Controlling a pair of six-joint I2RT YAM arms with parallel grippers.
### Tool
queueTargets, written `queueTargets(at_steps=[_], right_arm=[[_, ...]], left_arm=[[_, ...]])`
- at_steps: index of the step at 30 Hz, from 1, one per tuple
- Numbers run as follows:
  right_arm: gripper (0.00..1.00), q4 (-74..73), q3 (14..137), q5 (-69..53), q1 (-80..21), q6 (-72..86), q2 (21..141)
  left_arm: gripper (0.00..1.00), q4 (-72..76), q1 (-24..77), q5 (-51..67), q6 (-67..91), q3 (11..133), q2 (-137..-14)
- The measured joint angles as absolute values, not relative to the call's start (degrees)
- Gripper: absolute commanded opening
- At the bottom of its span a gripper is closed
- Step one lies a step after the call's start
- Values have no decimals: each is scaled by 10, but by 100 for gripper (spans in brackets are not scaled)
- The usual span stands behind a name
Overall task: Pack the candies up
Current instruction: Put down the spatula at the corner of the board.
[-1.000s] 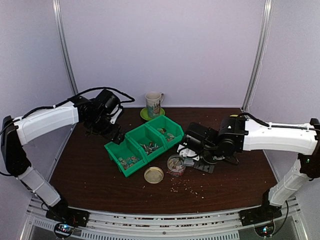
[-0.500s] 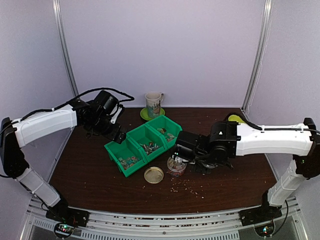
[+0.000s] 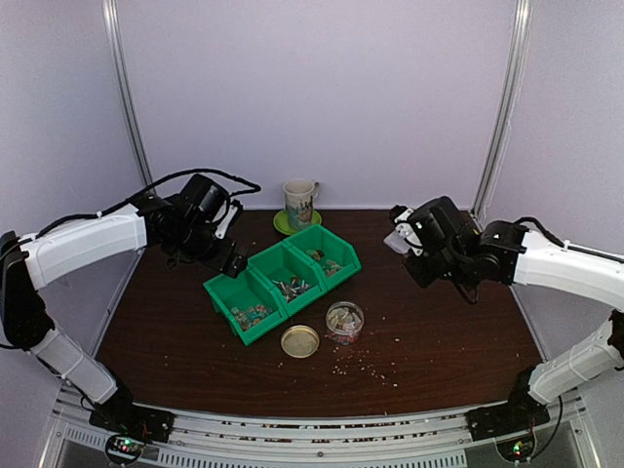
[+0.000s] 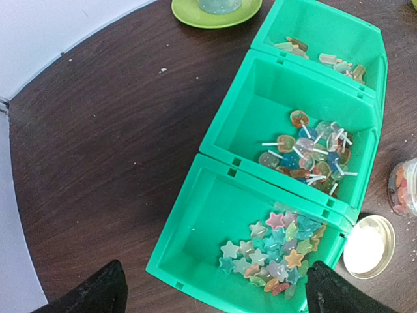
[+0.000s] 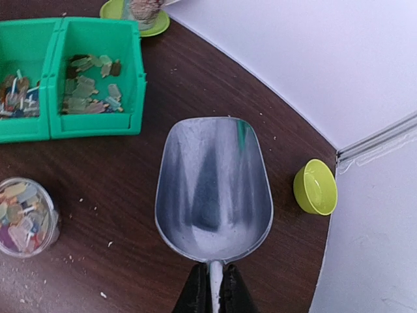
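Observation:
My right gripper is still short of the clear spot on the bare tabletop between the bins and the lime bowl, so it will move outward and lower next and release the scoop [image 5: 214, 186] there.
The candies lie in three joined green bins [image 3: 265, 326]: star pieces [image 4: 277, 244], lollipops [image 4: 313, 153] and flat pieces [image 4: 326, 59]. More candies fill a clear jar [image 3: 344, 322], also seen in the right wrist view [image 5: 26, 215]. Its round tan lid [image 3: 299, 340] lies flat beside it. My left gripper [image 4: 215, 290] is open and empty above the near-left bin. My right gripper [image 5: 212, 287] is shut on the handle of an empty metal scoop [image 5: 214, 186], held above the table to the right of the bins.
A mug on a green saucer [image 3: 299, 205] stands behind the bins. A small lime bowl [image 5: 315, 188] sits near the right wall. Small crumbs [image 3: 366, 366] are scattered in front of the jar. Walls close in the left, back and right.
My right arm has lifted the scoop away from the jar and swung back and to the right. The left arm has barely moved.

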State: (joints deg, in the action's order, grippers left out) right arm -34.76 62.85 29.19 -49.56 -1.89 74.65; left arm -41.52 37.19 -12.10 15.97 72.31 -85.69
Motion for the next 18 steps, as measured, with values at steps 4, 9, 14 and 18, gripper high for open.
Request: queueTargets(at_steps=[4, 9, 14, 18], right_arm=[[0, -269, 596, 255, -413, 9, 763], [0, -172, 562, 206, -332, 41, 826], [0, -114, 560, 170, -305, 59, 901], [0, -93, 572, 148, -287, 69, 952]], left_arm=[[98, -414, 372, -111, 158, 723, -857], [98, -409, 372, -94, 153, 723, -857], [98, -405, 372, -86, 149, 723, -857], [98, -404, 372, -83, 146, 723, -857]])
